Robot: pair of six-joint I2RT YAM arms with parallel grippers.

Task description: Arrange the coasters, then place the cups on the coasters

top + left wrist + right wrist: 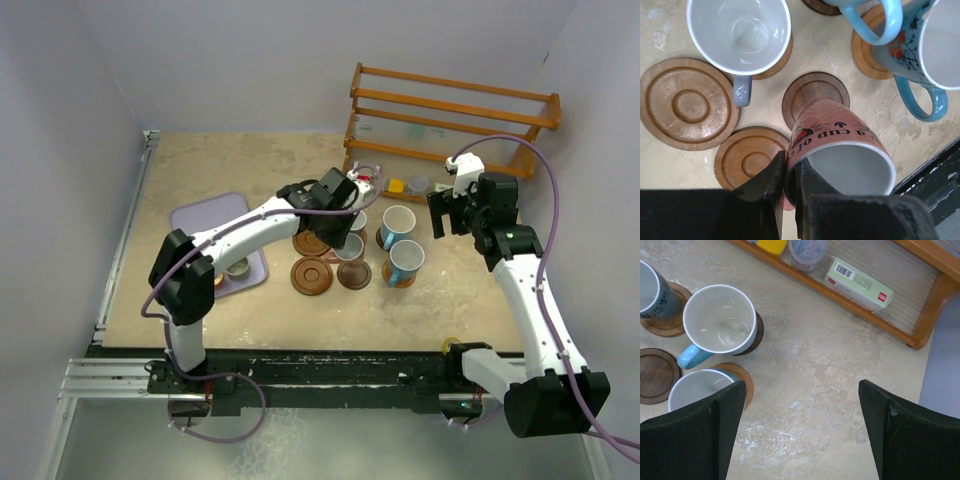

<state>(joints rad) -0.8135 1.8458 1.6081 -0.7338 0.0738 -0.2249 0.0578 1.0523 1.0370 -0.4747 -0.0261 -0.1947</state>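
Observation:
The empty dark coaster (354, 276) (807, 91) is below my left gripper, so I should go down next, set the pink cup's base on it and let go of the cup's rim.
My left gripper (790, 162) is shut on the rim of a pink cup (840, 145), one finger inside and one outside. The cup is tilted, with its base over a dark coaster (812, 90); I cannot tell whether they touch. Beside it lie two empty grooved coasters (687, 102) (747, 157). A grey cup (740, 35) stands on a coaster. Two light-blue cups (397, 225) (405, 262) stand on coasters to the right. My right gripper (799, 385) is open over bare table, right of those cups (720, 320), nothing between its fingers.
A lavender tray (200, 220) at the left holds more small cups (237, 267). A wooden rack (450, 125) stands at the back right with a green-white box (860, 282) and small yellow and grey items on its bottom shelf. Walls enclose the table.

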